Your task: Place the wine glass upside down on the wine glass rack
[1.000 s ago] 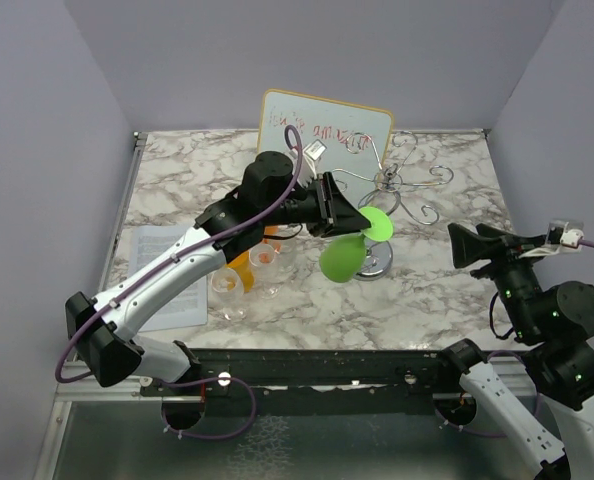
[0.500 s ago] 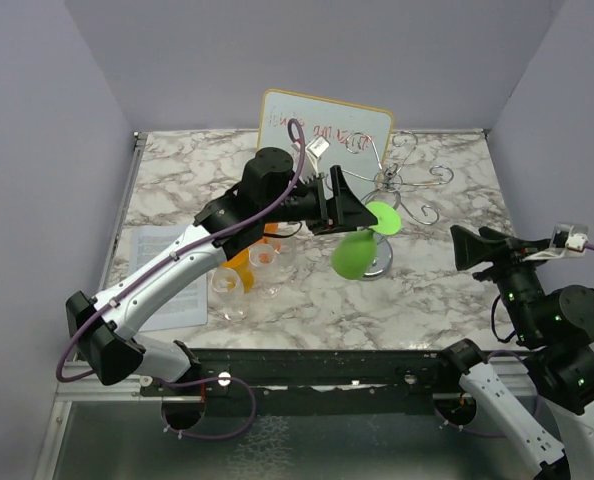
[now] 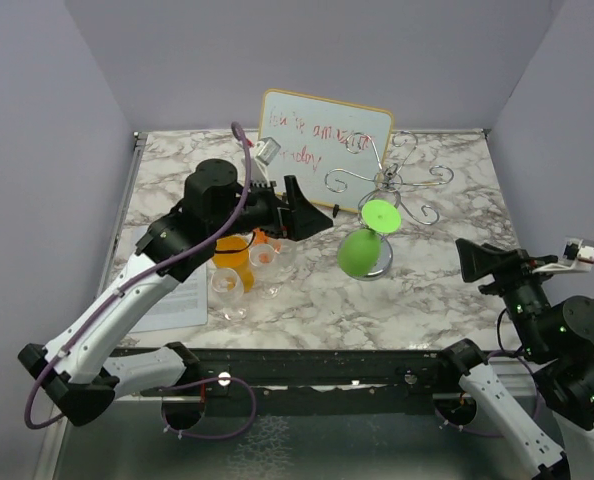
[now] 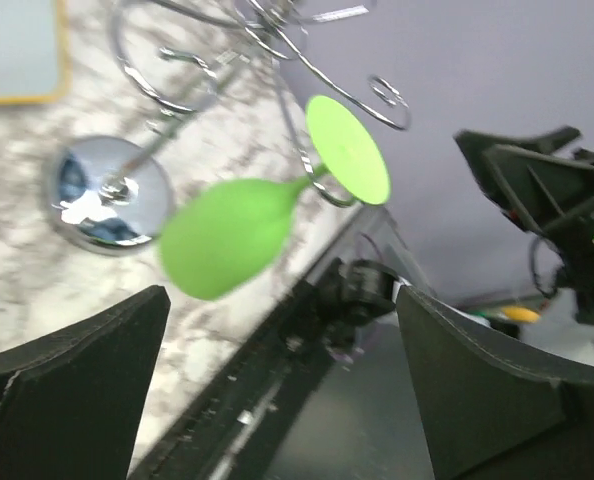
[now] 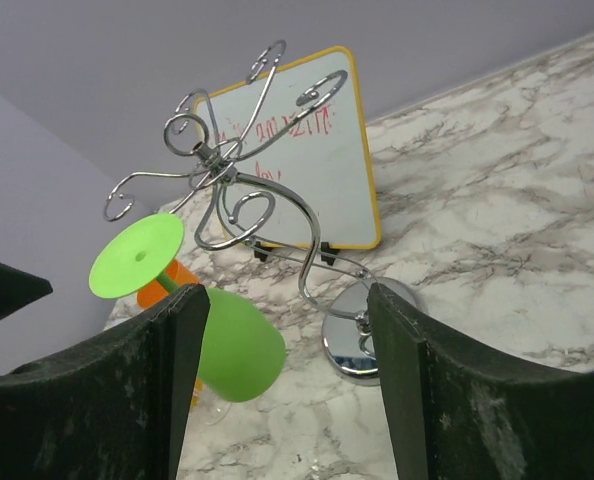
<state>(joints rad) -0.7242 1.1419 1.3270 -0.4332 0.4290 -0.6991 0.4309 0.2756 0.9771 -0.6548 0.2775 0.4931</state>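
The rim of the clear glass beside the yellow cup comes next for my left gripper, which turns downward and lowers onto it, since the green glass [image 3: 359, 251] already hangs.
The green wine glass [image 3: 359, 251] hangs upside down from an arm of the silver wine glass rack [image 3: 384, 181], its round foot [image 3: 380, 215] on top and its bowl tilted beside the shiny base. My left gripper [image 3: 307, 217] stands open and empty, well to the left of the glass. In the left wrist view the glass [image 4: 227, 246] and rack [image 4: 277, 90] lie beyond the spread fingers of the left gripper [image 4: 282, 300]. My right gripper [image 3: 474, 262] is open to the right of the rack; between its fingers [image 5: 287, 300] the glass [image 5: 239, 347] and rack [image 5: 239, 190] show at a distance.
A whiteboard [image 3: 323, 142] with red writing leans behind the rack. An orange cup [image 3: 232, 250] and several small clear glasses [image 3: 227, 284] stand left of the green glass. A printed sheet [image 3: 172, 290] lies near the table's left edge.
My left gripper has opened, let go of the green glass and drawn back to the left. The glass stays hanging on the rack. The right arm has drifted slightly down and right.
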